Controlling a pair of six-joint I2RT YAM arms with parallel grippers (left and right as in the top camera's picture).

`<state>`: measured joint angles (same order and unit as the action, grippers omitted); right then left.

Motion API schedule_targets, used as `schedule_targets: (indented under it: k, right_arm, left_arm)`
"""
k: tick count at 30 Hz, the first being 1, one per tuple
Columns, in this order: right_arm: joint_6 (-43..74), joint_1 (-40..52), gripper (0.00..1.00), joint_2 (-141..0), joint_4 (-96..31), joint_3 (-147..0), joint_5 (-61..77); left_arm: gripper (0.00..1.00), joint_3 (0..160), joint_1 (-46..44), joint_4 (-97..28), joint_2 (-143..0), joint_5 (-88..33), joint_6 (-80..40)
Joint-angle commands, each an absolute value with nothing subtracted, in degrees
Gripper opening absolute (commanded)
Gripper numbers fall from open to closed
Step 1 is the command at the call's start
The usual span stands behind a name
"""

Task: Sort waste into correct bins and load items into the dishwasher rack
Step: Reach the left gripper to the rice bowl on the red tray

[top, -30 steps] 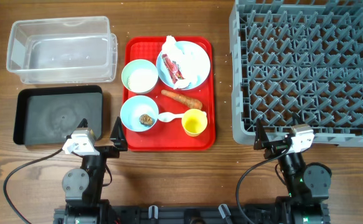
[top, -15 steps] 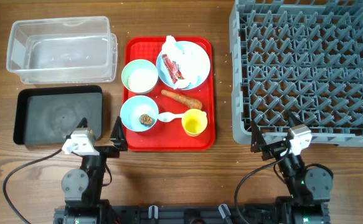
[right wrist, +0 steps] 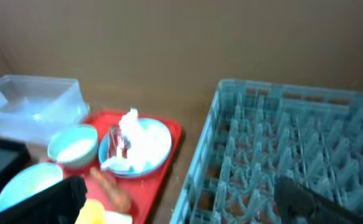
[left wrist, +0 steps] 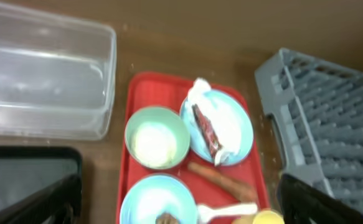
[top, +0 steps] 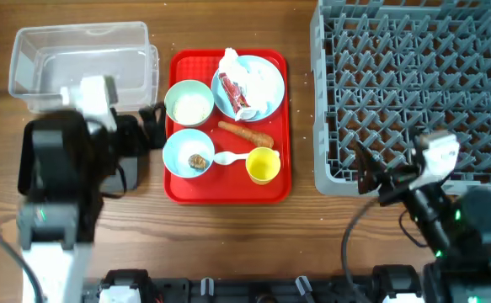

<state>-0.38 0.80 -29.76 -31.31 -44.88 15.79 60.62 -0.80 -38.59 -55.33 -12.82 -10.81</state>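
Note:
The brown lump sits inside the blue bowl, so next I should lower my left gripper toward the right in the overhead view onto the blue bowl's spoon-side rim [top: 213,155] [left wrist: 195,208] below it.
A red tray [top: 228,192] holds a light blue plate [top: 266,84] with a crumpled napkin [top: 231,63] and a red wrapper [top: 237,94]. It also holds a carrot [top: 245,132], a mint bowl of rice [top: 189,104], a blue bowl [top: 178,150] with a brown lump [top: 198,161], a white spoon [top: 232,157] and a yellow cup [top: 262,165]. My left gripper [top: 151,126] is open and empty, raised at the tray's left edge. My right gripper [top: 371,172] is open and empty at the front left corner of the grey rack [top: 413,84].
The clear tub [top: 26,50] stands at the back left. The black tray [left wrist: 19,174] lies in front of it, mostly hidden under my left arm in the overhead view. Bare wooden table runs between the red tray and the rack.
Both arms have risen from the table's front edge. The left arm now reaches over the black tray towards the red tray. The right arm has lifted near the rack's front edge.

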Motion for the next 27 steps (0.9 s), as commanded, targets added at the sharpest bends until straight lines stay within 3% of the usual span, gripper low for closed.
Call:
schedule_targets:
  k: [1,11,13,18,24,26,27]
  right_arm:
    - [-1.4,0.5,1.00,-38.7,-38.1,-51.8,12.5]
    - [1.7,0.5,1.00,-58.1,-42.3,-52.4,23.3]
    - [1.7,0.5,0.99,-61.6,-43.7,-52.4,23.2]
    - [1.7,0.5,0.80,-65.5,-44.2,-52.4,23.2]
    - [1.7,0.5,0.73,-65.4,-44.3,-52.4,23.2]
    - [1.7,0.5,0.73,-65.4,-44.3,-52.4,23.2]
    - [1.7,0.5,0.73,-65.4,-44.3,-52.4,23.2]
  left_arm:
    - [1.00,75.1,-4.0,-49.9,-69.3,-14.1,-9.3]
    - [1.00,78.0,-16.4,-50.9,-94.3,-18.0,-14.0]
    - [0.90,78.0,-18.0,-51.7,-97.5,-17.3,-14.0]
    - [0.80,77.9,-22.4,-53.4,-105.6,-8.4,-18.5]
    - [0.62,77.9,-26.8,-53.5,-113.0,3.2,-26.2]
    - [0.53,77.9,-26.8,-53.4,-113.4,4.2,-27.5]
    - [0.36,77.9,-26.7,-53.0,-113.4,4.4,-27.5]
